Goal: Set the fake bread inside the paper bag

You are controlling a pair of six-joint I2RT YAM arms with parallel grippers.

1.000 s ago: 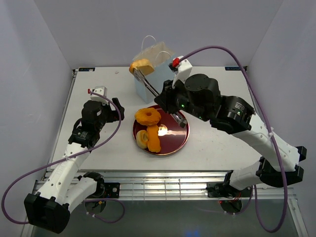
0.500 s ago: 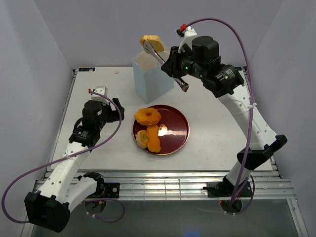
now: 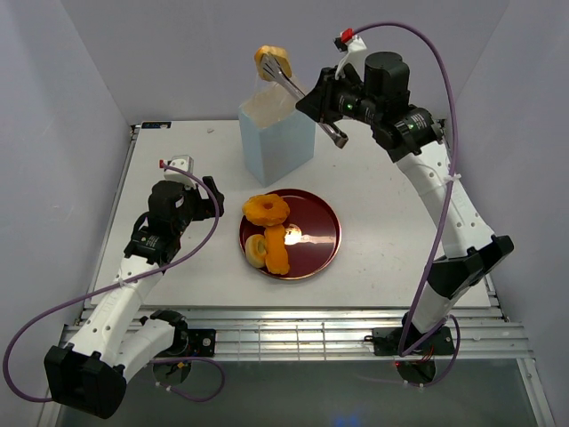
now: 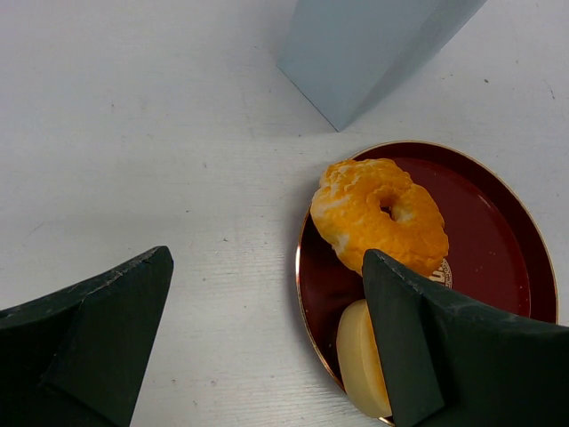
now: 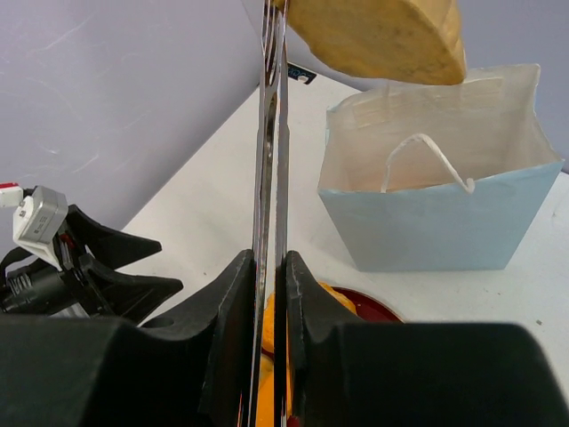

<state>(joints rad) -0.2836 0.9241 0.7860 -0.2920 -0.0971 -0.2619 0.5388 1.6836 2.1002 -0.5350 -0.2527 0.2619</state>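
Observation:
I need to lower the roll next with my right gripper, from high above the bag's opening [image 3: 270, 105] [image 5: 439, 139] until the roll dips into that opening. Then I should loosen the tongs.
My right gripper [image 3: 322, 105] is shut on metal tongs [image 3: 298, 89], and the tongs pinch a golden-brown roll [image 3: 272, 62] high above the open mouth of the pale blue paper bag [image 3: 277, 142]. In the right wrist view the roll [image 5: 382, 36] hangs over the bag [image 5: 444, 213], in the tongs' tips. An orange ring [image 3: 266, 210], an orange stick [image 3: 277, 252] and a pale roll [image 3: 256, 249] lie on the dark red plate [image 3: 320, 233]. My left gripper [image 3: 209, 197] is open and empty, just left of the plate; its wrist view shows the ring [image 4: 380, 213].
The bag stands upright at the back middle of the white table, behind the plate. One white loop handle [image 5: 427, 151] hangs inside its mouth. Grey walls enclose the table on three sides.
My right arm has swung back, carrying the tongs and the roll from beside the bag's top to over its mouth. The left arm has not moved.

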